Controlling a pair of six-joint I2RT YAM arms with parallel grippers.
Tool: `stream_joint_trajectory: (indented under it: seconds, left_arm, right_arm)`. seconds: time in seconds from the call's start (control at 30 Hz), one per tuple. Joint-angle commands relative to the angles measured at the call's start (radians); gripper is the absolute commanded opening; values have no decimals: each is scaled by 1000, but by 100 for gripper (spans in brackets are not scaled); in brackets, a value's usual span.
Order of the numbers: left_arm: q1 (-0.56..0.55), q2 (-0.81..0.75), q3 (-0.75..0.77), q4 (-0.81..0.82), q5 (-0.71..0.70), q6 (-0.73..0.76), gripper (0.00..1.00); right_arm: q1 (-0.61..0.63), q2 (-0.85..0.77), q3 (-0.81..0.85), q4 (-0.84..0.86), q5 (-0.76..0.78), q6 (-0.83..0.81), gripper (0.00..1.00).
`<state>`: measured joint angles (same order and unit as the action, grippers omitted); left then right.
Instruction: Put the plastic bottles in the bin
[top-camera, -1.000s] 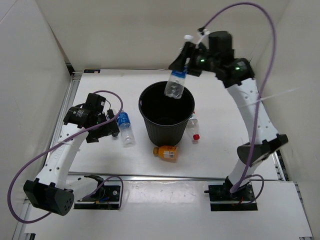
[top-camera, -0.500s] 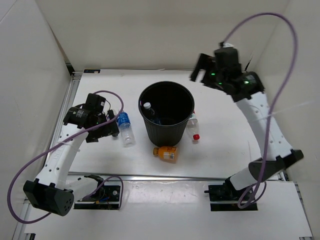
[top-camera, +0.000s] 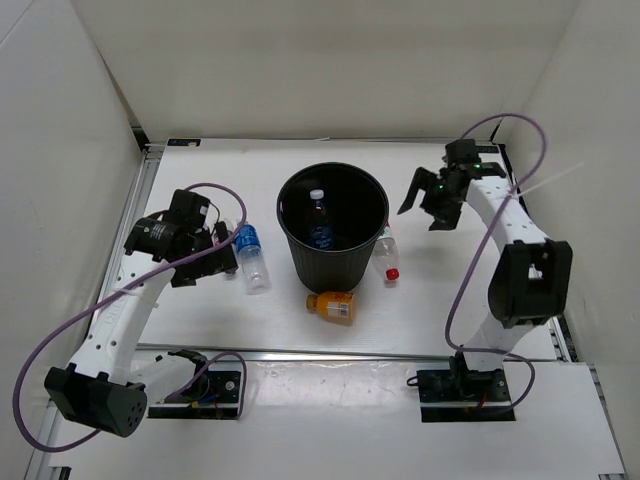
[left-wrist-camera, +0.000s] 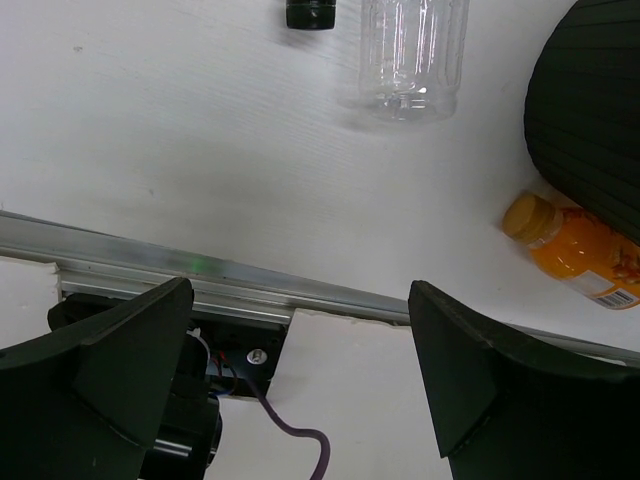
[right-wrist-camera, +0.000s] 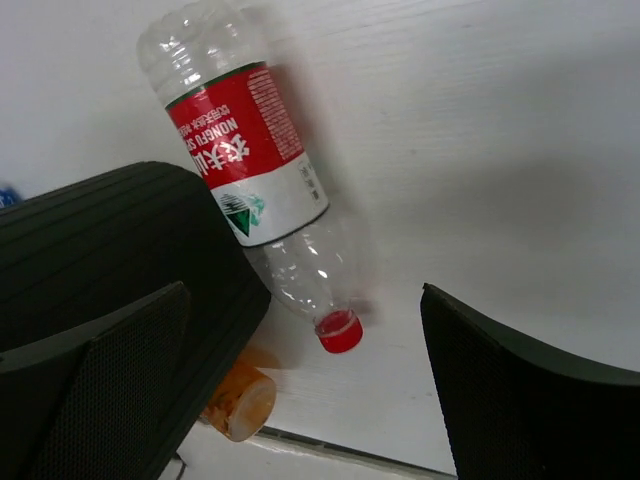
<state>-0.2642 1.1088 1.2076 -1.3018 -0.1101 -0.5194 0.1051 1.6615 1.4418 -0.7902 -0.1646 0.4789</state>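
The red-labelled bottle is below, closer to the bin (top-camera: 287, 232). I will lower my right gripper's open fingers to it next, then close them around its label.
The black bin (top-camera: 287, 232) stands mid-table with a clear blue-labelled bottle (top-camera: 320, 222) lying inside it. Another blue-labelled bottle (top-camera: 251, 256) lies left of the bin, just beside my open, empty left gripper (top-camera: 222, 250). The left wrist view shows that bottle's clear body (left-wrist-camera: 413, 55) beyond the open gripper (left-wrist-camera: 300, 380). A red-labelled, red-capped bottle (top-camera: 386, 255) leans against the bin's right side, and an orange bottle (top-camera: 333, 305) lies in front. My right gripper (top-camera: 425, 208) hangs open and empty right of the bin, above the red-labelled bottle (right-wrist-camera: 255, 170).
White walls close in the table on the left, back and right. A metal rail (top-camera: 330, 352) runs along the near edge, with the arm bases and cables in front of it. The bin wall (right-wrist-camera: 120, 250) and the orange bottle (right-wrist-camera: 235, 400) show at the left of the right wrist view.
My right gripper opened and dropped its bottle into the bin, then swung back and down to the bin's right side. The left arm has barely moved.
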Motion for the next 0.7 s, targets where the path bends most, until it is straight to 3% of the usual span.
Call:
stream_joint_trajectory:
  seconds: [0.0,0.2,0.67]
  left_arm:
    - [-3,-26,-11,9,13,10,100]
    - [-12,-26,-11,-2,13,1,100]
    - [-12,-26,-31,-30,33,-28,100]
  right_arm:
    - [54,47,34,69,-125,-98,100]
    - [133,194,117,23,-81,-175,100]
    - [196,373,83,-6,-6,-175,97]
